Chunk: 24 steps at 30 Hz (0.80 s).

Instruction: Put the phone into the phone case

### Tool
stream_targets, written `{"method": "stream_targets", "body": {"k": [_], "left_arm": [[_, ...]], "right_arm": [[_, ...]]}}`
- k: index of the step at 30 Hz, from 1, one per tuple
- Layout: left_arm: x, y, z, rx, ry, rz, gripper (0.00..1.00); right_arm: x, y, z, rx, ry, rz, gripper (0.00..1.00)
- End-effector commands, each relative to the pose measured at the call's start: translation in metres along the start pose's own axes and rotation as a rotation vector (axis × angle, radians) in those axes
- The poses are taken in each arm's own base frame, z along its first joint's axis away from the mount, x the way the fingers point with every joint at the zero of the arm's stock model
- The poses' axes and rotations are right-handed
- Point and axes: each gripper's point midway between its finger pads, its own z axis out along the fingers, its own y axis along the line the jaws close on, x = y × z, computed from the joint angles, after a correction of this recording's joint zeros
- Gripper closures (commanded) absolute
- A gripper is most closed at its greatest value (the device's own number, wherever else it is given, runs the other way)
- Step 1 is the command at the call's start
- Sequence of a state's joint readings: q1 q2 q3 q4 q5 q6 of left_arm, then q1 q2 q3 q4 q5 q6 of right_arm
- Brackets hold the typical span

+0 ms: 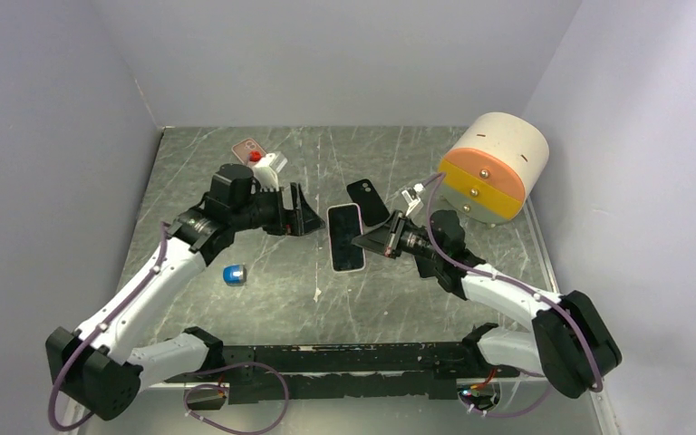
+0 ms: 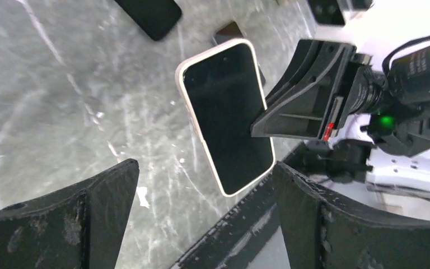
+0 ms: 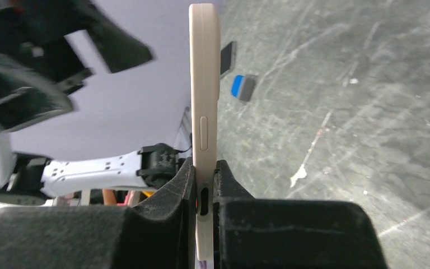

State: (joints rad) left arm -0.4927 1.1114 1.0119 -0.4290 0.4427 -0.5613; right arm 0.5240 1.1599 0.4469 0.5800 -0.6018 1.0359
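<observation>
The robot's right gripper will go down toward the left in the top view and let go of the cased phone, since the tabletop below the gripper is bare on that side.
A phone with a dark screen sits inside a cream phone case (image 1: 345,236). It is held off the table, screen up in the top view. My right gripper (image 1: 373,240) is shut on its right long edge. In the right wrist view the case (image 3: 204,101) stands edge-on between the pads, and the gripper (image 3: 204,174) pinches it. In the left wrist view the phone (image 2: 227,115) is ahead of my left gripper (image 2: 204,185), which is open and empty. That gripper (image 1: 297,210) is just left of the phone, not touching it.
A flat black phone-shaped item (image 1: 367,201) lies on the table behind the held phone. A pink case (image 1: 247,148) is at the back left. A small blue object (image 1: 234,275) lies front left. A cream, orange and yellow cylinder (image 1: 494,168) stands at the right.
</observation>
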Motion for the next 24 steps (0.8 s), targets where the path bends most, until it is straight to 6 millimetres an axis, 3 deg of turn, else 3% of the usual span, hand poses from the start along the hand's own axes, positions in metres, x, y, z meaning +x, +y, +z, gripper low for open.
{"method": "stream_targets", "body": {"k": [1,5,11,18,24], "left_arm": [[-0.026,0.021,-0.036,-0.214,-0.111,0.160,0.06],[-0.037,0.044,-0.063,-0.387,-0.176,0.222,0.06],[-0.046,0.060,-0.092,-0.516,-0.234,0.336,0.06],[-0.037,0.090,-0.101,-0.629,-0.293,0.358,0.06],[-0.037,0.100,-0.104,-0.697,-0.269,0.360,0.06]], "right_arm": [[-0.010,-0.006,0.012,0.034,-0.047,-0.033,1.00],[-0.006,-0.024,0.025,0.091,-0.031,-0.012,1.00],[0.008,-0.036,0.058,0.145,0.027,-0.013,1.00],[0.018,-0.049,0.101,0.171,0.086,-0.006,1.00],[0.023,-0.064,0.130,0.184,0.113,0.014,1.00]]}}
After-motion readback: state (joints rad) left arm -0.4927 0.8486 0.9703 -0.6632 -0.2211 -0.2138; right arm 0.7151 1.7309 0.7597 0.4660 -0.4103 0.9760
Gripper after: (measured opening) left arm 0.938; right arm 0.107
